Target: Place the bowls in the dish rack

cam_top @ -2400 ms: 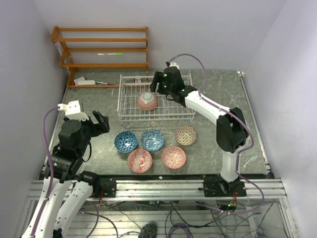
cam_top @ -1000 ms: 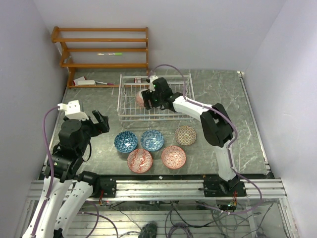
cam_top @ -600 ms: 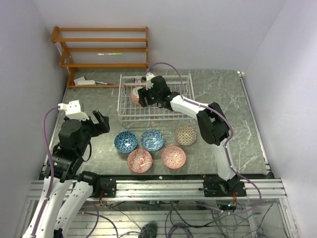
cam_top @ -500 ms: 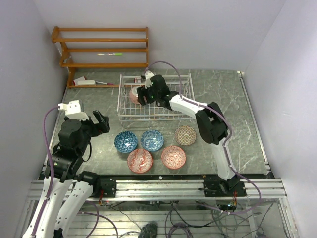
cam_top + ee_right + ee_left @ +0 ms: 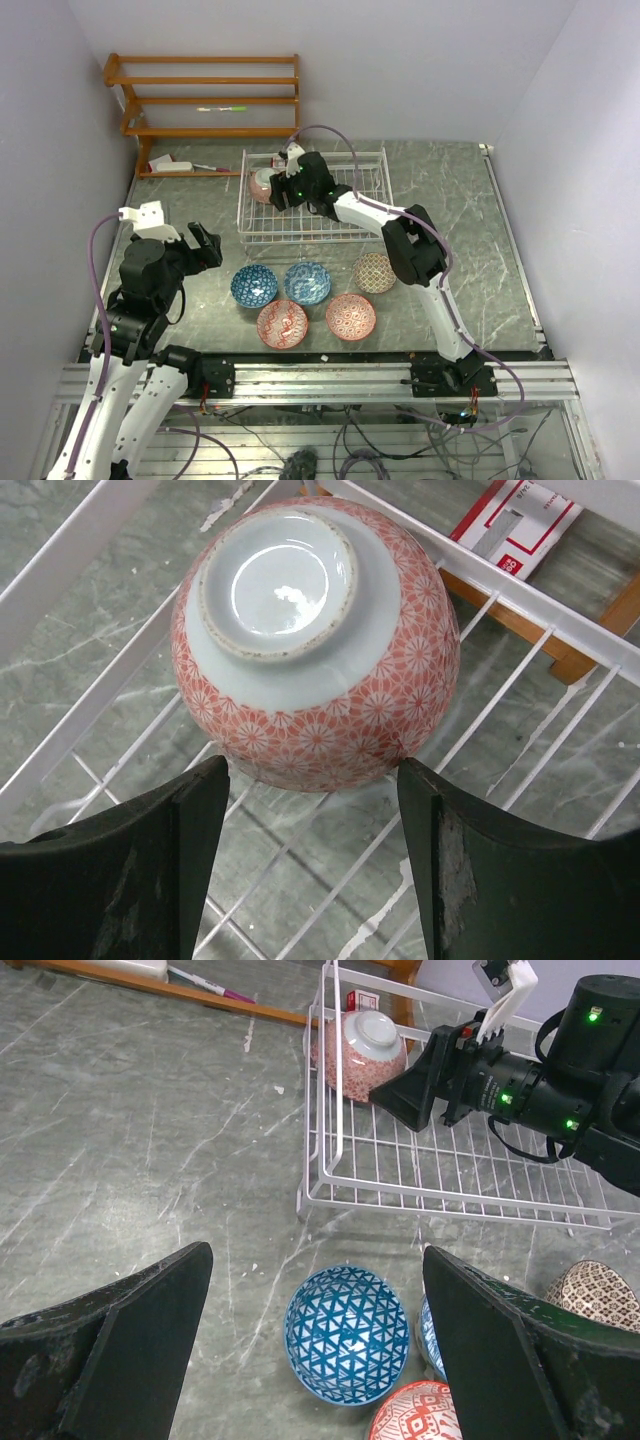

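Note:
The flowered bowl is in the rack (image 5: pixel 315 238), so my right gripper should lift, go back and come down onto the tan bowl's rim facing the blue bowls.
The white wire dish rack (image 5: pixel 315 238) stands at the table's back middle. One bowl (image 5: pixel 263 184) lies upside down in its far left corner, red flower pattern outside, pale foot ring up. My right gripper (image 5: pixel 278 190) is open just right of it. In the right wrist view the bowl (image 5: pixel 310 650) sits just beyond my open gripper (image 5: pixel 312 780). Two blue bowls (image 5: pixel 254 286) (image 5: pixel 307 282), two red bowls (image 5: pixel 282 324) (image 5: pixel 350 316) and a tan bowl (image 5: pixel 374 272) stand upright in front of the rack. My left gripper (image 5: pixel 205 245) is open and empty, above the left blue bowl (image 5: pixel 347 1333).
An orange-brown wooden shelf unit (image 5: pixel 205 100) stands at the back left with a pen and a white item on it. A small red-and-white box (image 5: pixel 515 520) lies just behind the rack. Walls close in on both sides.
The overturned bowl has moved from the rack's middle to its far left corner, together with my right gripper. The left arm has not moved.

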Robot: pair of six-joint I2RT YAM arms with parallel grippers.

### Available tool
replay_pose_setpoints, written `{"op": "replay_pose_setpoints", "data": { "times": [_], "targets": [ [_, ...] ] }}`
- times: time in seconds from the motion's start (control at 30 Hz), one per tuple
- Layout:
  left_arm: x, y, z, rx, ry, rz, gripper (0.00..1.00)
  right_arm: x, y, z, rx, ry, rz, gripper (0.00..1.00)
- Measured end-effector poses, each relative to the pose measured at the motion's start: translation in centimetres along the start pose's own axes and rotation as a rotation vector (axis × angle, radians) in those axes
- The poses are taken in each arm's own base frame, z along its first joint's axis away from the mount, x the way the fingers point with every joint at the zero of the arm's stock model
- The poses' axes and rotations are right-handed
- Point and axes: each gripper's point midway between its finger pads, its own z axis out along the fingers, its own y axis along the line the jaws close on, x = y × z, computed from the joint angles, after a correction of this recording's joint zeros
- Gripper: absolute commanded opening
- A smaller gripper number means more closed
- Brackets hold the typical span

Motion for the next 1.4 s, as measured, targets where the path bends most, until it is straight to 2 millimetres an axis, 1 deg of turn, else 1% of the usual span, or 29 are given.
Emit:
{"op": "replay_pose_setpoints", "data": {
  "times": [0.13,0.37,0.5,0.57,0.6,0.67,0.7,0.77,0.83,0.87,0.97,1.03,1.07,1.13,1.2,1.23,1.3,1.37,1.4],
  "targets": [
    [-0.1,0.0,0.0,0.001,-0.002,-0.001,0.98,-0.3,0.3,0.3,-0.017,-0.023,0.015,0.68],
    [-0.1,0.1,0.0,-0.002,-0.003,-0.002,0.98,-1.5,0.5,0.5,-0.022,-0.073,0.037,0.68],
    [-0.1,0.1,0.0,-0.005,-0.004,-0.003,0.98,-1.9,0.4,0.5,-0.014,-0.09,0.044,0.7],
    [-0.1,0.2,0.0,-0.005,-0.004,-0.003,0.98,-1.6,0.3,0.5,-0.009,-0.085,0.045,0.71],
    [-0.1,0.2,0.0,-0.006,-0.004,-0.003,0.98,-1.4,0.2,0.4,-0.004,-0.081,0.047,0.74],
    [-0.1,0.2,0.0,-0.007,-0.004,-0.004,0.98,-0.3,0.0,-0.4,0.013,-0.056,0.052,0.79],
    [-0.1,0.2,0.0,-0.007,-0.005,-0.004,0.98,0.0,0.1,-1.0,0.017,-0.053,0.05,0.79],
    [-0.1,0.2,0.0,-0.008,-0.005,-0.004,0.98,0.4,0.2,-2.9,0.039,-0.034,0.053,0.79],
    [-0.2,0.3,0.1,-0.011,-0.006,-0.005,0.98,-0.4,0.6,-5.5,0.056,-0.039,0.053,0.79],
    [-0.2,0.3,0.1,-0.012,-0.006,-0.006,0.98,-1.4,0.8,-7.0,0.068,-0.056,0.053,0.79],
    [-0.2,0.3,0.1,-0.013,-0.006,-0.006,0.98,-5.4,2.2,-11.9,0.088,-0.143,0.054,0.79],
    [-0.2,0.3,0.1,-0.013,-0.005,-0.006,0.98,-7.8,3.5,-15.6,0.105,-0.208,0.069,0.79],
    [-0.1,0.3,0.1,-0.012,-0.004,-0.005,0.98,-8.5,3.9,-17.2,0.122,-0.229,0.081,0.79],
    [0.0,0.3,0.2,-0.01,0.001,-0.005,0.98,-8.8,4.3,-19.5,0.162,-0.238,0.115,0.77],
    [0.1,0.2,0.3,-0.006,0.011,-0.004,0.97,-7.5,3.8,-21.1,0.227,-0.203,0.158,0.76],
    [0.2,0.2,0.4,-0.005,0.014,-0.004,0.97,-6.2,3.3,-21.7,0.27,-0.167,0.177,0.76],
    [0.2,0.1,0.4,-0.003,0.016,-0.004,0.98,-3.0,2.3,-22.8,0.352,-0.085,0.198,0.75],
    [0.2,0.1,0.3,0.001,0.014,-0.005,0.97,1.1,1.9,-24.0,0.431,0.016,0.204,0.74],
    [0.2,0.1,0.3,0.002,0.014,-0.005,0.98,3.6,2.2,-24.9,0.465,0.078,0.194,0.74]
  ]
}}
